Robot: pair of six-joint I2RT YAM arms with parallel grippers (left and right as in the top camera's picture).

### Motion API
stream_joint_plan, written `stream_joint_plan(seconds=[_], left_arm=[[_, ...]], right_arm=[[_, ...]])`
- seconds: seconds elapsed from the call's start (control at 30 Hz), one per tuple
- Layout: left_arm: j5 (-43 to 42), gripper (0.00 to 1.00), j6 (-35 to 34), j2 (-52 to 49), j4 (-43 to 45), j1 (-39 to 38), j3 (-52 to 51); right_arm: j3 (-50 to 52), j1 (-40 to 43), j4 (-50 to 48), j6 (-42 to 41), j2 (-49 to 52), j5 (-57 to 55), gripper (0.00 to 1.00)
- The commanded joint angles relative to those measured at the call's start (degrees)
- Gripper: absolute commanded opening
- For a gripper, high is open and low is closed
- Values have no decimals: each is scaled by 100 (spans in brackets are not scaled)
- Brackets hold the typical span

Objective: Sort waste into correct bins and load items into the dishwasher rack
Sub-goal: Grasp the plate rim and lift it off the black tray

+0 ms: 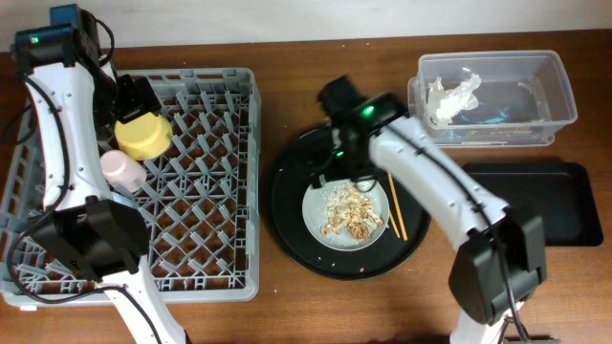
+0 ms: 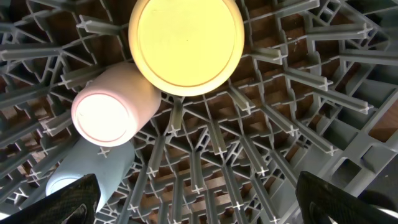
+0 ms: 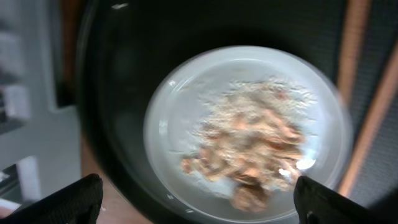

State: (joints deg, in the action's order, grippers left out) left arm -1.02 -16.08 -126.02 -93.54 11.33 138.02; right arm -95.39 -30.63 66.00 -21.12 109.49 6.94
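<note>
The right gripper moves down and shifts toward the rack next, onto that edge of the pale plate. The plate's edge by the rack is bare of food scraps, which is the reason.
The grey dishwasher rack (image 1: 201, 201) holds an upturned yellow bowl (image 1: 143, 136) and a pink cup (image 1: 122, 170). The left wrist view shows the bowl (image 2: 186, 40), the pink cup (image 2: 106, 112) and a light-blue cup (image 2: 93, 165) over the rack (image 2: 249, 155). My left gripper (image 1: 137, 103) (image 2: 199, 205) is open and empty above them. My right gripper (image 1: 341, 177) (image 3: 199, 199) is open over the pale plate (image 1: 316, 222) (image 3: 168, 124) of food scraps (image 1: 349, 212) (image 3: 249, 143). Chopsticks (image 1: 395, 205) (image 3: 354, 50) lie beside the plate. A white napkin (image 1: 451, 96) lies in the clear tub (image 1: 559, 91). The wrapper is in the clear tub too.
The plate and chopsticks sit on a large round black tray (image 1: 287, 182) in the middle. A shallow black rectangular tray (image 1: 545, 201) lies at the right, below the tub. The left arm reaches along the rack's left side.
</note>
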Motion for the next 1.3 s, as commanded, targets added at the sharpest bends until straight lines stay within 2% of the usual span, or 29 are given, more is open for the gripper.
stream_joint_plan(seconds=[0.0, 0.07, 0.1, 0.13, 0.2, 0.23, 0.27, 0.33, 0.47, 0.6, 0.77, 0.83, 0.93, 1.27], left_arm=[[22, 99, 26, 2, 0, 35, 68], [22, 99, 26, 2, 0, 35, 68], [22, 99, 26, 2, 2, 35, 68], [22, 99, 26, 2, 0, 35, 68], [22, 99, 26, 2, 0, 35, 68], [22, 100, 26, 2, 2, 35, 68], [22, 99, 26, 2, 0, 35, 68], [22, 99, 26, 2, 0, 35, 68], [22, 99, 26, 2, 0, 35, 68], [22, 99, 26, 2, 0, 35, 68], [22, 99, 26, 2, 0, 35, 68], [22, 99, 26, 2, 0, 35, 68], [24, 99, 26, 2, 0, 35, 68], [22, 99, 26, 2, 0, 35, 68]], right_arm=[[509, -632, -654, -748, 120, -503, 100], [949, -946, -1161, -986, 249, -776, 85], [1165, -1130, -1462, -988, 363, -824, 70], [1217, -1266, -1587, -1084, 487, -949, 62], [1224, -1471, -1683, -1134, 702, -1388, 52], [1224, -1554, -1698, -1134, 791, -1574, 41], [1224, -1602, -1698, -1196, 837, -1700, 37], [1226, -1657, -1696, -1285, 925, -1982, 36], [1233, -1679, -1696, -1351, 931, -1980, 22], [1248, -1797, -1711, -1390, 1058, -2011, 20], [1248, -1827, -1694, -1541, 1091, -1816, 11], [1248, -1827, -1690, -1543, 1091, -1812, 4], [1231, -1862, -1650, -1541, 1086, -1814, 4], [-212, -1880, 17, -1733, 1078, -2566, 4]])
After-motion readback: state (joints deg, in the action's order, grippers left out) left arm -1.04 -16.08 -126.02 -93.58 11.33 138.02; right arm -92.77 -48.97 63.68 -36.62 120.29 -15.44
